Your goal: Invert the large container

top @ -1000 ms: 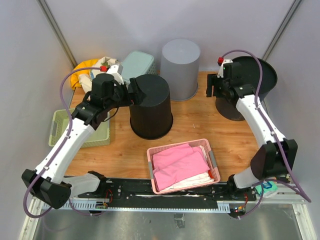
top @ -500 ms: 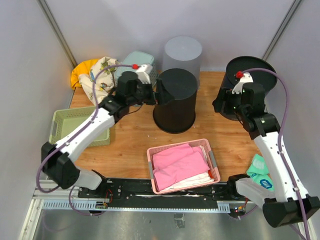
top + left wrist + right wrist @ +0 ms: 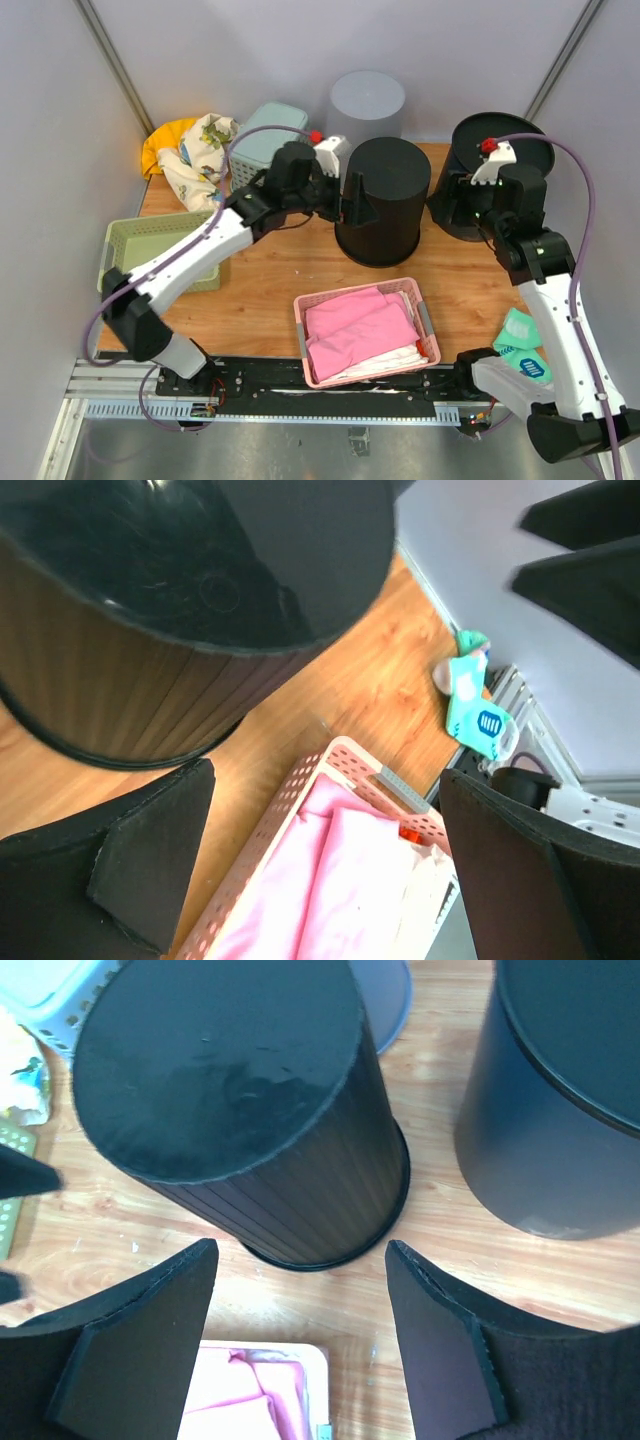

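With the container base up, I will swing my left gripper across and down onto the green basket's nearer rim [image 3: 218, 272], which is below it, left in the top view.
The large black ribbed container [image 3: 383, 200] stands upside down on the wooden table, closed base up, rim on the wood. It also shows in the left wrist view [image 3: 150, 630] and the right wrist view [image 3: 230, 1090]. My left gripper [image 3: 350, 205] is open and empty beside the container's left wall; in its wrist view [image 3: 330, 880] the jaws stand wide apart over the pink basket. My right gripper [image 3: 455, 205] is open and empty to the container's right, its jaws [image 3: 300, 1350] spread above the bare wood just in front of the container's rim.
A second dark container [image 3: 500, 170] stands at the right, close to my right arm, and a grey one [image 3: 366, 100] stands behind. A pink basket [image 3: 298, 320] of pink cloth sits in front. A green basket [image 3: 115, 245], a teal basket [image 3: 270, 125], cloths [image 3: 195, 150] and a teal packet [image 3: 525, 345] lie around.
The black container has moved right across the table with my left gripper beside it. My right arm has swung round and now points its gripper at the container.
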